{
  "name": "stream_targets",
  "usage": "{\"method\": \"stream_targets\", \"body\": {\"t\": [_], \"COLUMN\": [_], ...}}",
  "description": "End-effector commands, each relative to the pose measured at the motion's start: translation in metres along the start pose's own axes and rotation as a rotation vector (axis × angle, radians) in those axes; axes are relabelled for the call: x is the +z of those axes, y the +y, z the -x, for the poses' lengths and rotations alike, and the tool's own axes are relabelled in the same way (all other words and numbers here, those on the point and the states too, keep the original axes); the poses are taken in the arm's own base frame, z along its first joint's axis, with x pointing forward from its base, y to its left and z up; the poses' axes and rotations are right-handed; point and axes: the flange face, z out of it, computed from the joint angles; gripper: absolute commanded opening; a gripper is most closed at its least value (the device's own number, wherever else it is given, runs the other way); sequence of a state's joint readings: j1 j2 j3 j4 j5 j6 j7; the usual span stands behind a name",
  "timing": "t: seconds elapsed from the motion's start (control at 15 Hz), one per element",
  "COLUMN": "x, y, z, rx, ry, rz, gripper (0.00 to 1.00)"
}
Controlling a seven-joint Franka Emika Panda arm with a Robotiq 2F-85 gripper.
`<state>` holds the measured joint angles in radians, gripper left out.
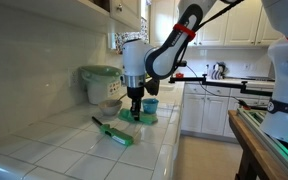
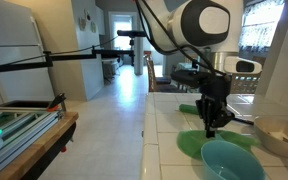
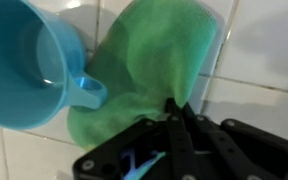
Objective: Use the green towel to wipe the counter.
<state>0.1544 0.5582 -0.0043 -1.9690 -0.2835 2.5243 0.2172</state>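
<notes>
The gripper lifts the towel away from the cup next, carries it past the green lighter, lowers and releases it. Clear tiles lie past that from my gripper.
The green towel (image 3: 154, 60) lies crumpled on the white tiled counter (image 3: 264, 50), right beside a blue cup (image 3: 24, 60). My gripper (image 3: 174, 105) is down on the towel's near edge, with the fingers closed together and pinching the cloth. In both exterior views the gripper (image 1: 136, 103) (image 2: 210, 125) points straight down onto the towel (image 1: 142, 118) (image 2: 189, 144). The blue cup (image 1: 151, 104) (image 2: 229, 160) stands just next to it.
A green lighter with a dark nozzle (image 1: 115, 134) (image 2: 188, 108) lies on the counter a short way from the towel. A white bin with a green lid (image 1: 101, 82) stands by the tiled wall. The counter edge (image 1: 169, 140) drops to the kitchen floor.
</notes>
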Motion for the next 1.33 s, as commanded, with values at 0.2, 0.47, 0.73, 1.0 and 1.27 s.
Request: {"method": "stream_targets", "body": {"t": [0.2, 0.47, 0.73, 1.0, 1.27], "x": [-0.011, -0.034, -0.100, -0.178, -0.203], "y": [-0.063, -0.079, -0.069, -0.077, -0.102], "z": [0.004, 0.008, 0.001, -0.008, -0.027], "rx": [-0.139, -0.164, -0.144, -0.173, -0.238], "ry": [0.016, 0.037, 0.103, 0.174, 0.246], "rz": [-0.073, -0.061, -0.030, 0.008, 0.000], "gripper": [0.01, 0.01, 0.01, 0.01, 0.01]}}
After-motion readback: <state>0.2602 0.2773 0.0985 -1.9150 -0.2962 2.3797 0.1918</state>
